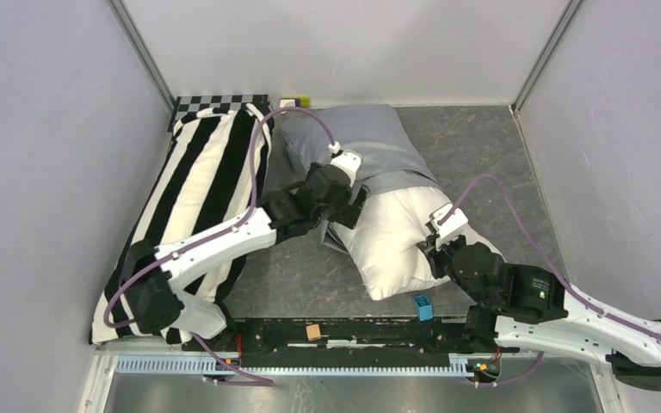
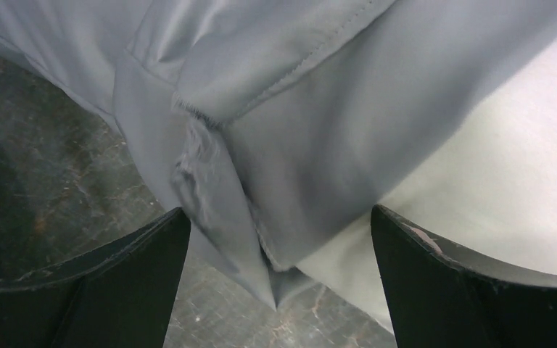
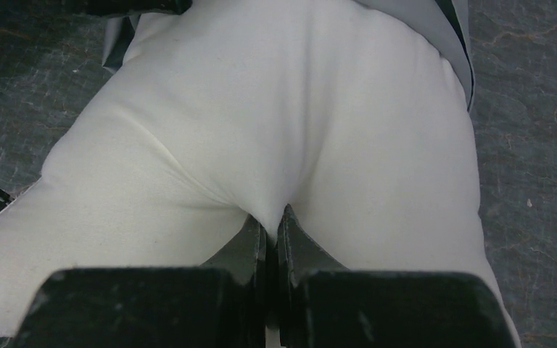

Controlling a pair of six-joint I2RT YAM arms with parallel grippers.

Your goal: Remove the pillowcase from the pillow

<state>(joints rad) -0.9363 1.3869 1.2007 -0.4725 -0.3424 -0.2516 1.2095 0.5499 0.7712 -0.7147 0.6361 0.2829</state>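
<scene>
My right gripper eases slightly to the right in the top view next and releases the pillow's near end, as the pinched cloth sits between its fingers.
The white pillow (image 1: pixel 396 232) lies on the dark table, its near half bare. The blue-grey pillowcase (image 1: pixel 370 142) covers its far half, bunched at the open hem. My left gripper (image 1: pixel 350 209) is open at the hem's left corner. In the left wrist view its fingers (image 2: pixel 138 275) stand wide apart on either side of a hanging fold of the pillowcase (image 2: pixel 261 145), without touching it, with the pillow (image 2: pixel 493 167) to the right. My right gripper (image 1: pixel 433 247) is shut on a pinch of the pillow's cloth (image 3: pixel 275 138) at its near right side.
A long black-and-white striped pillow (image 1: pixel 198 189) lies along the left side under my left arm. A checkerboard (image 1: pixel 219 103) lies at the back left. A small blue block (image 1: pixel 423 306) and an orange block (image 1: pixel 313 331) sit at the near rail. Grey walls enclose the table.
</scene>
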